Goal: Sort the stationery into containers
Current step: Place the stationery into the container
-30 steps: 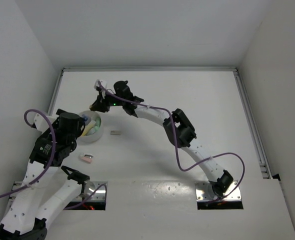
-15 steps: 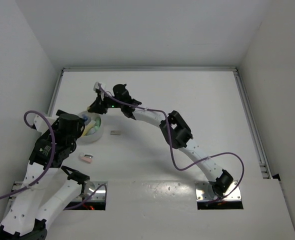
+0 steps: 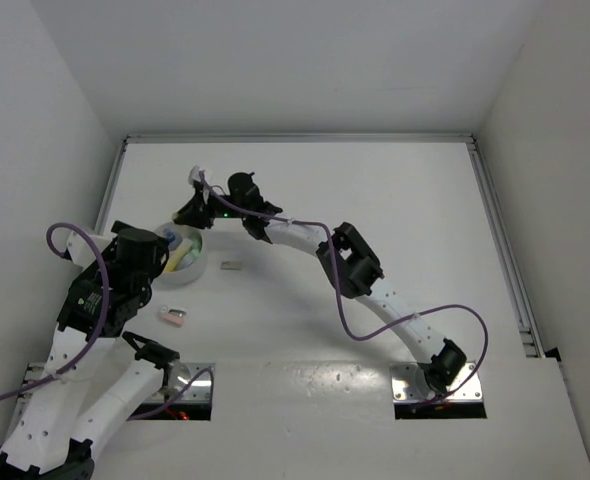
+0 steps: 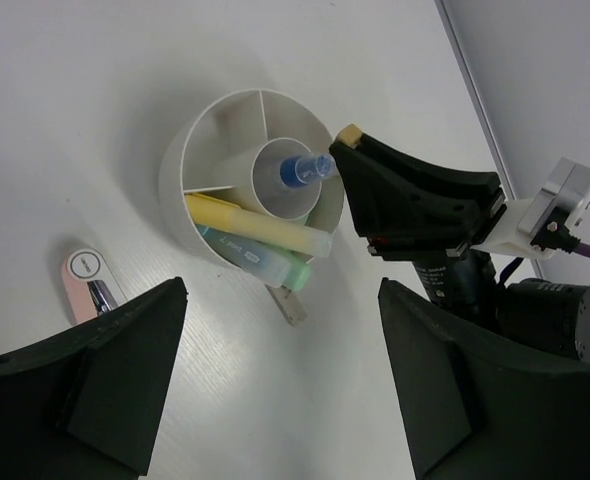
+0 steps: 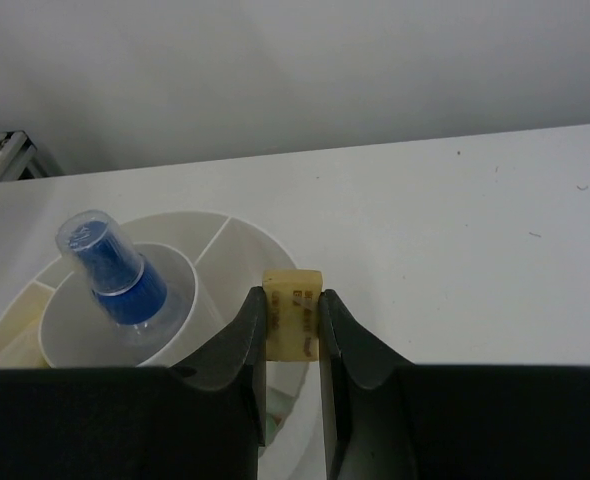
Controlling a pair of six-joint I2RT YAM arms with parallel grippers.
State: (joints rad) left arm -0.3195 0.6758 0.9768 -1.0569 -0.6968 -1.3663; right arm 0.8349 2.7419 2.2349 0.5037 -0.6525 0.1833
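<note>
The tan block is hanging at the far edge of the bowl. So my right gripper will move slightly back next, over the bowl's section point(image 3: 185, 231) point(image 5: 237, 272) beside the centre cup.
The white bowl point(image 4: 178, 200), split into compartments, holds a yellow marker point(image 4: 260, 225), a green marker point(image 4: 267, 263) and a clear blue-tipped pen point(image 4: 305, 170) upright in its centre cup. My right gripper point(image 5: 293, 322) is shut on a tan block point(image 5: 293, 308) and holds it just over the bowl's rim point(image 5: 237, 226); from above it point(image 3: 188, 215) sits at the bowl's far edge point(image 3: 191, 274). My left gripper point(image 4: 282, 300) is open and empty, hovering at the bowl's left side. A grey block point(image 4: 291, 304) lies by the bowl. A pink item point(image 4: 87, 281) lies apart on the table.
In the top view the grey block point(image 3: 230, 266) lies right of the bowl and the pink item point(image 3: 173, 316) lies in front of it. The left wall stands to the left of the bowl. The right arm stretches diagonally across the table's middle.
My right gripper has shifted slightly left and nearer to the bowl's rim with the tan block in it. The left arm has barely moved.
</note>
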